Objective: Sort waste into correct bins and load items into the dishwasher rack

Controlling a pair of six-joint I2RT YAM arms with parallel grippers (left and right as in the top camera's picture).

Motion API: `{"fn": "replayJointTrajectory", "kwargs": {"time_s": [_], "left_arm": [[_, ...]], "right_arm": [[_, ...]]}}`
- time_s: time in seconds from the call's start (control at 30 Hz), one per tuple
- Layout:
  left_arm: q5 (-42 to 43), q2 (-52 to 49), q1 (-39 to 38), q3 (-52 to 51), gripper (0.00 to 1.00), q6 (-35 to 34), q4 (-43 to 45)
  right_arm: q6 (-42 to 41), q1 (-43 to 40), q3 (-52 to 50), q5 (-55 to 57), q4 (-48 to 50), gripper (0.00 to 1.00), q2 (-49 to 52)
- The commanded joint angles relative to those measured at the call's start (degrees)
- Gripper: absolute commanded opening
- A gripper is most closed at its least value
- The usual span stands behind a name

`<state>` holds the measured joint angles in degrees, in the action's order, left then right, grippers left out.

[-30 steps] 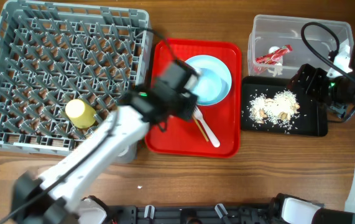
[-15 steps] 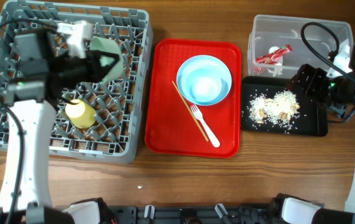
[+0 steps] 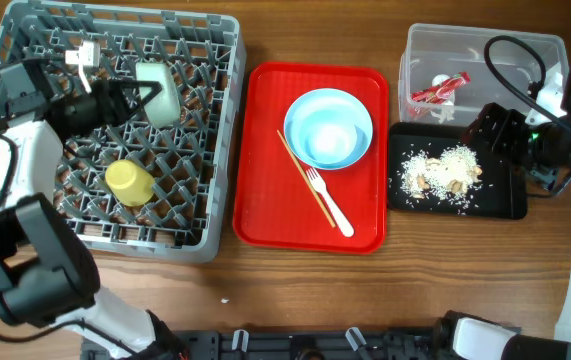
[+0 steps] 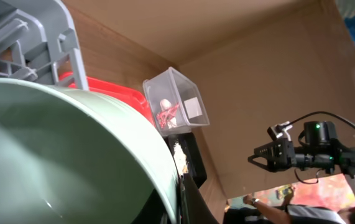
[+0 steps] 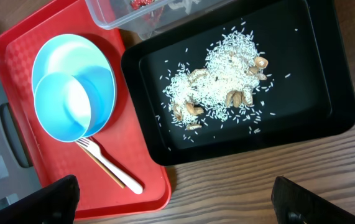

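My left gripper needs to lower the bowl next, to the left in the overhead view, onto the rack's wires beyond the yellow cup, because they are empty. Then it should release the bowl.
My left gripper [image 3: 137, 101] is shut on the rim of the pale green bowl [image 3: 158, 92] and holds it on edge over the back of the grey dishwasher rack [image 3: 25, 215]. In the left wrist view the bowl [image 4: 71, 162] fills the lower left of the frame, its rim pinched in the gripper [image 4: 180, 202]. A yellow cup [image 3: 128, 182] stands in the rack. A light blue bowl [image 3: 329, 142] sits on a light blue plate [image 3: 350, 103], with a fork [image 3: 330, 203] and a chopstick [image 3: 300, 180] beside them. My right gripper [image 3: 498, 133] hangs open above the black tray [image 3: 505, 205] of rice scraps [image 5: 217, 81].
The plate, fork and chopstick lie on a red serving tray [image 3: 265, 215] between the rack and the bins. A clear tub [image 3: 485, 52] at the back right holds the red-and-white wrapper [image 3: 440, 90]. Bare wooden table [image 3: 415, 280] runs along the front.
The left arm swung from the red tray over to the rack, carrying the green bowl, which now sits further back and left. The right arm has not moved.
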<state>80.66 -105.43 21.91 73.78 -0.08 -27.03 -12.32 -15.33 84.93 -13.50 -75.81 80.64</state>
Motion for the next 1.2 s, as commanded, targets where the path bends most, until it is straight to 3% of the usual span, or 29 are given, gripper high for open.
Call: {"fn": "replayJointTrajectory", "kwargs": {"time_s": [0.0,0.37,0.7,0.8,1.07,1.1,1.13,1.17], "left_arm": [[3.3,-2.4,1.4,0.5,0.04,0.7,2.6],[1.2,-5.0,2.4,0.5,0.04,0.8,4.4],[-13.3,-5.1,3.8,0.5,0.05,0.7,0.7],[-13.3,-5.1,6.0,0.5,0.15,0.7,-0.2],[-13.3,-5.1,11.5,0.5,0.28,0.7,-4.5],[-13.3,-5.1,12.1,0.5,0.34,0.7,-5.0],[-13.3,-5.1,12.5,0.5,0.50,0.7,-5.3],[-13.3,-5.1,13.0,0.5,0.57,0.7,-5.7]], "right_arm": [[0.6,-0.1,0.8,-0.7,0.0,1.00,-0.9],[0.3,-0.1,0.8,-0.7,0.0,1.00,-0.9],[0.3,-0.1,0.8,-0.7,-0.3,1.00,-0.9],[0.3,-0.1,0.8,-0.7,-0.3,1.00,-0.9],[0.3,-0.1,0.8,-0.7,-0.3,1.00,-0.9],[0.3,-0.1,0.8,-0.7,-0.3,1.00,-0.9],[0.3,-0.1,0.8,-0.7,-0.3,1.00,-0.9],[0.3,-0.1,0.8,-0.7,-0.3,1.00,-0.9]]}}
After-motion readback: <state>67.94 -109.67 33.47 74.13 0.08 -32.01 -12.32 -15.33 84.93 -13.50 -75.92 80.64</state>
